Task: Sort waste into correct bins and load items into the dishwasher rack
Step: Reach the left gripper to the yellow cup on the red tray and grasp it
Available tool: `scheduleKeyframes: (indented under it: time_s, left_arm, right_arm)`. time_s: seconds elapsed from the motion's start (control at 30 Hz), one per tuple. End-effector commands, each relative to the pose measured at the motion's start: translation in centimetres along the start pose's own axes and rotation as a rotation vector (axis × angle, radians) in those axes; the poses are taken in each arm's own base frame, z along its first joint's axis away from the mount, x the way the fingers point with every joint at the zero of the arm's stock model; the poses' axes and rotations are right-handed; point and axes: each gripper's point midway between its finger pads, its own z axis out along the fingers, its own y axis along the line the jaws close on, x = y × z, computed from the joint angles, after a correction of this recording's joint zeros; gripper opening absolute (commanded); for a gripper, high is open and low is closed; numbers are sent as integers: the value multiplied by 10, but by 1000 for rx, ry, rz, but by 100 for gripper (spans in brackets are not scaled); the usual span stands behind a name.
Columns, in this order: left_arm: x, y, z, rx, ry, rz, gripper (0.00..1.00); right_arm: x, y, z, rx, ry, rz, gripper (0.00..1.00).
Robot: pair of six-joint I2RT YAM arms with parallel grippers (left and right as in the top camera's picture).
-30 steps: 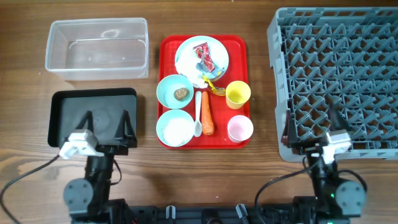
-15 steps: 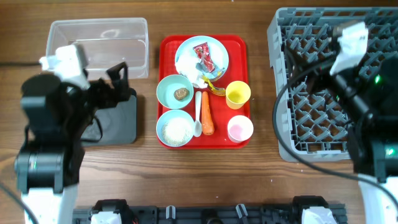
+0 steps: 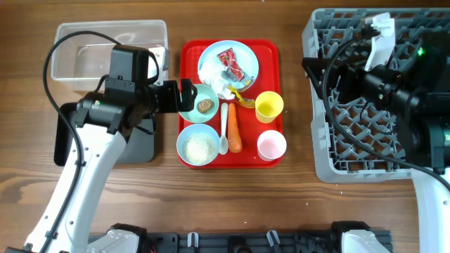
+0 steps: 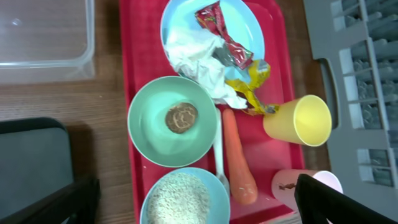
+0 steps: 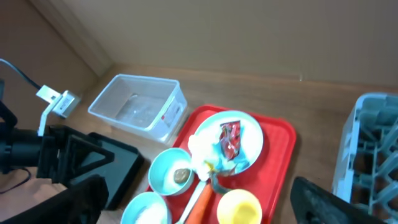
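Observation:
The yellow cup's opening faces up, so I will move my left gripper over the lump bowl before lowering it onto the yellow cup's rim on the carrot side.
On the red tray (image 3: pixel 274 53) a pale blue plate (image 3: pixel 246 60) holds a red wrapper (image 3: pixel 230 63) and crumpled tissue (image 3: pixel 213 76); a yellow wrapper (image 3: pixel 242 98) trails off it. One bowl (image 3: pixel 188 104) holds a brown lump (image 3: pixel 204 105), the other bowl (image 3: pixel 198 145) holds rice. Spoon (image 3: pixel 224 130), carrot (image 3: pixel 234 130), yellow cup (image 3: pixel 268 107) and pink cup (image 3: pixel 271 145) lie beside them. My left gripper (image 3: pixel 183 95) hovers open over the lump bowl's left rim (image 4: pixel 149 124). Open too, my right gripper (image 3: pixel 320 91) hangs over the left edge of the dishwasher rack (image 3: pixel 380 140).
The clear tub (image 3: pixel 109 55) stands at the back left. In front of it lies the black bin (image 3: pixel 70 133), partly under my left arm. The right wrist view looks down at the tray (image 5: pixel 280 149), tub (image 5: pixel 140 106) and rack (image 5: pixel 373 155).
Both arms have risen from the table's front edge. The left gripper swung right from the bins to the tray's left side; the right one moved up over the rack's left edge.

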Motion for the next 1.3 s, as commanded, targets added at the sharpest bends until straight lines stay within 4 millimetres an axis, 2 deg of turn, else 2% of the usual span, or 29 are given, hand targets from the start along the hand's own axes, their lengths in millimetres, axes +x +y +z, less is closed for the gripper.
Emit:
scheduleKeyframes:
  time_s: [0.0, 0.03, 0.1, 0.17, 0.2, 0.23, 0.27, 0.3, 0.43, 0.53, 0.7, 0.83, 0.97, 1.03, 1.1, 1.27]
  left_arm:
    - [-5, -12, -3, 47, -12, 21, 100]
    - [-7, -18, -3, 58, -18, 34, 100]
    - [-7, -50, 4, 99, -26, 107, 99]
    - [-8, -64, 19, 56, -29, 118, 100]
    - [-7, -73, 33, 43, -21, 141, 99]
    - [-3, -87, 57, 40, 0, 149, 99]
    - [1, -95, 73, 48, 15, 153, 96]
    - [9, -109, 110, 52, 46, 155, 90]
    - [15, -115, 151, 72, 71, 85, 86]
    - [16, -138, 164, 151, 52, 111, 81]
    - [36, -133, 188, 97, 97, 123, 73]
    - [42, -138, 191, 106, 110, 130, 64]
    - [50, -139, 198, 103, 127, 137, 32]
    - [55, -139, 204, 100, 139, 138, 11]
    - [56, -140, 204, 101, 138, 139, 4]
    - [51, -142, 202, 110, 122, 115, 4]
  right_arm:
    - [6, -12, 7, 39, 46, 55, 94]
    - [11, -17, 11, 49, 67, 69, 94]
    - [16, -26, 21, 63, 98, 91, 94]
    - [17, -34, 22, 106, 100, 102, 95]
    - [18, -40, 20, 145, 99, 118, 95]
    - [20, -47, 19, 186, 105, 125, 95]
    - [23, -52, 17, 220, 113, 129, 95]
    - [31, -60, 12, 275, 140, 141, 95]
    - [46, -75, 4, 377, 195, 159, 96]
    - [46, -76, 3, 388, 194, 161, 95]
    - [46, -76, 3, 388, 196, 161, 95]
    - [49, -81, 1, 417, 206, 163, 95]
    - [51, -81, 0, 418, 214, 165, 94]
    - [52, -80, 0, 419, 220, 168, 93]
    - [55, -80, -1, 420, 230, 172, 94]
    - [57, -80, -1, 420, 238, 176, 92]
